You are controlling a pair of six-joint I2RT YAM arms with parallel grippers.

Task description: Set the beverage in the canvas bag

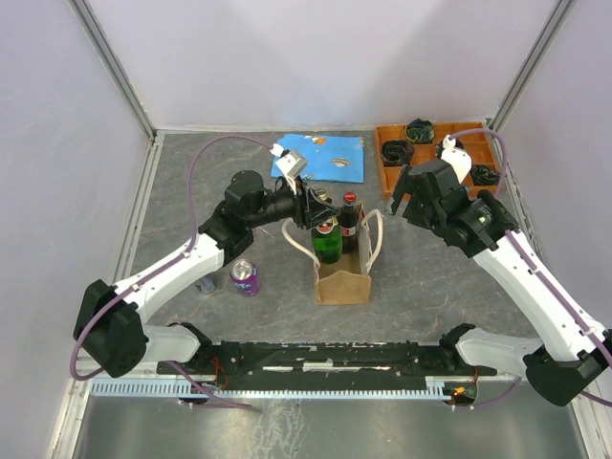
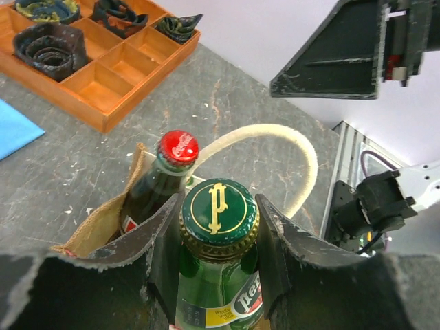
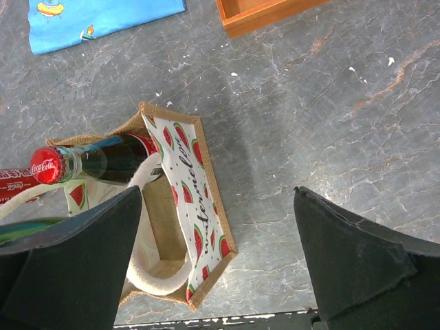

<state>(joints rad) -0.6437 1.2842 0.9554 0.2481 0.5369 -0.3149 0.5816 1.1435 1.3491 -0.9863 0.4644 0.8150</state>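
Note:
I will move my left gripper down into the canvas bag's open space beside the cola bottle and release the green glass bottle, since room is free there.
The canvas bag (image 1: 342, 279) stands upright mid-table, tan with white rope handles (image 2: 276, 135) and a watermelon print (image 3: 187, 180). A cola bottle with a red cap (image 1: 349, 216) stands inside it, also seen in the left wrist view (image 2: 177, 148) and the right wrist view (image 3: 103, 161). My left gripper (image 1: 319, 212) is shut on the neck of a green glass bottle (image 2: 218, 214), held above the bag and not yet lowered in. My right gripper (image 3: 220, 261) is open and empty, hovering just right of the bag (image 1: 402, 196).
A purple can (image 1: 246, 277) stands left of the bag. A blue cloth (image 1: 320, 158) lies at the back. A wooden compartment tray (image 1: 435, 153) with dark coiled items sits at the back right. The right gripper hangs above the bag's far handle in the left wrist view (image 2: 337, 55).

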